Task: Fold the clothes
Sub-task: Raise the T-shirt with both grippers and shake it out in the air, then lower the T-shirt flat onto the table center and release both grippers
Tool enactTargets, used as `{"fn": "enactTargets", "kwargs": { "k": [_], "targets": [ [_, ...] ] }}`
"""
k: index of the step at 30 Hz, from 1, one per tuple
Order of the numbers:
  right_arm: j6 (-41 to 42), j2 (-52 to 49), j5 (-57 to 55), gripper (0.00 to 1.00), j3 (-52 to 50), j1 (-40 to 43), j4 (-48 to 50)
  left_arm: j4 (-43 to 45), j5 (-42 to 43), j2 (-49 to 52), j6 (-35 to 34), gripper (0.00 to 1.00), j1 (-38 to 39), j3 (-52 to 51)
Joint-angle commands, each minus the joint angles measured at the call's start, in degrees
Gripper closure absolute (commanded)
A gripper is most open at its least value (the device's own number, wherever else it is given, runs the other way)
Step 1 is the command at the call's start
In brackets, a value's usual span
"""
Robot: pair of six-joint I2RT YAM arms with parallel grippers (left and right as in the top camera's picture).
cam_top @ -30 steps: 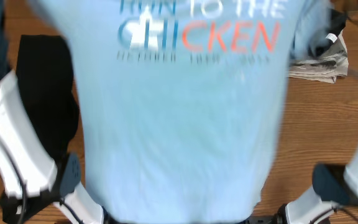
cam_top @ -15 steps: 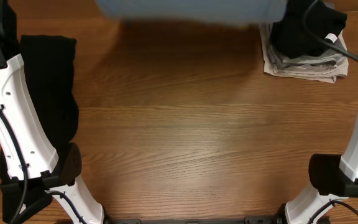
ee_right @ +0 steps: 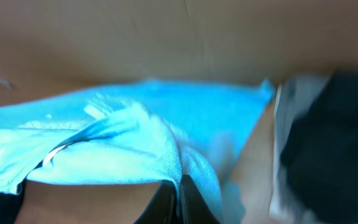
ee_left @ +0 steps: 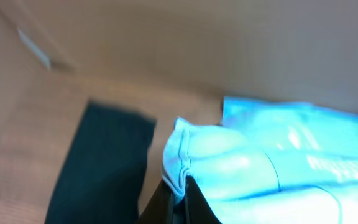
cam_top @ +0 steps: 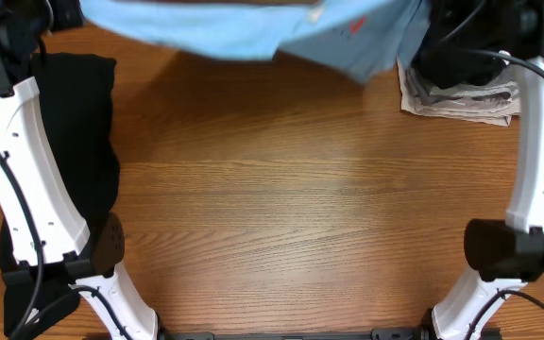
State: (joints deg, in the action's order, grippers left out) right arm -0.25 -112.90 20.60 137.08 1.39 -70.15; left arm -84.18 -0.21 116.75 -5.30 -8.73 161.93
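Observation:
The bare wood beside the black garment is clear, so my left gripper needs to move back and down to it next and let go of the sleeve there.
The light blue T-shirt (cam_top: 253, 28) hangs stretched along the table's far edge, a scrap of orange-red lettering showing. My left gripper (ee_left: 180, 196) is shut on its hemmed edge (ee_left: 179, 155). My right gripper (ee_right: 178, 199) is shut on a fold of the same shirt (ee_right: 135, 137). In the overhead view both grippers are hidden at the top corners. The long black garment (cam_top: 74, 142) lies flat at the table's left side and also shows in the left wrist view (ee_left: 98, 168).
A folded grey-and-white patterned cloth (cam_top: 461, 99) with a dark garment (cam_top: 456, 57) on it sits at the far right. The white arm links (cam_top: 26, 179) (cam_top: 541, 161) run down both sides of the wooden table (cam_top: 300, 208).
The blue shirt, which covered most of the table a second ago, has been pulled away to the far edge. It now hangs lower there than half a second ago.

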Motion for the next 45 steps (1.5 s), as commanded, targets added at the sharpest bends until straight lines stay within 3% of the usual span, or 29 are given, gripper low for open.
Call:
{"fn": "enactTargets", "kwargs": {
  "k": [1, 9, 14, 16, 20, 26, 35, 38, 41, 43, 45],
  "targets": [
    [-1.29, 0.66, -0.17, 0.96, -0.94, -0.17, -2.54, -3.28, -0.15, 1.11, 1.53, 0.96, -0.35, 0.50],
    [-1.27, 7.45, -0.15, 0.96, -0.94, 2.82, -12.33, -12.61, 0.39, -1.60, 1.49, 0.96, -0.28, 0.55],
    [-1.29, 12.02, -0.48, 0.96, -0.94, 3.19, -21.92, -12.63, 6.67, -4.63, 1.57, 0.96, -0.24, -0.17],
    [-1.29, 12.48, -1.70, 0.96, -0.96, 3.19, -26.91, -12.63, 7.74, -6.47, 1.70, 0.96, -0.17, -2.51],
    [-0.33, 14.69, -1.51, 0.96, -6.73, 2.97, -26.91, -12.63, 7.67, -10.73, 2.54, 0.96, 0.46, -12.39],
    [4.13, 22.21, -7.34, 0.96, -23.43, 2.97, -26.40, -12.63, 7.13, -16.24, 3.48, 0.96, 0.52, -31.52],
    [14.64, 45.66, -11.21, 0.96, -58.75, 2.99, -20.55, -12.61, 7.08, -24.68, 3.74, 0.95, 0.57, -56.33],
    [16.57, 46.69, -11.76, 0.96, -64.98, 2.97, -20.59, -11.76, 7.48, -24.72, 3.85, 0.87, 0.57, -62.51],
    [18.82, 46.62, -12.26, 0.93, -70.10, 2.97, -20.52, -8.70, 7.80, -24.72, 3.52, 0.70, 0.59, -68.37],
    [20.55, 46.62, -11.58, 0.75, -71.49, 2.97, -19.58, -6.93, 8.98, -24.72, 3.41, 0.50, 0.70, -70.86],
    [21.42, 46.58, -11.80, 0.47, -71.58, 2.99, -19.32, -5.79, 10.32, -24.63, 3.41, 0.26, 0.79, -72.43]
  ]
}}
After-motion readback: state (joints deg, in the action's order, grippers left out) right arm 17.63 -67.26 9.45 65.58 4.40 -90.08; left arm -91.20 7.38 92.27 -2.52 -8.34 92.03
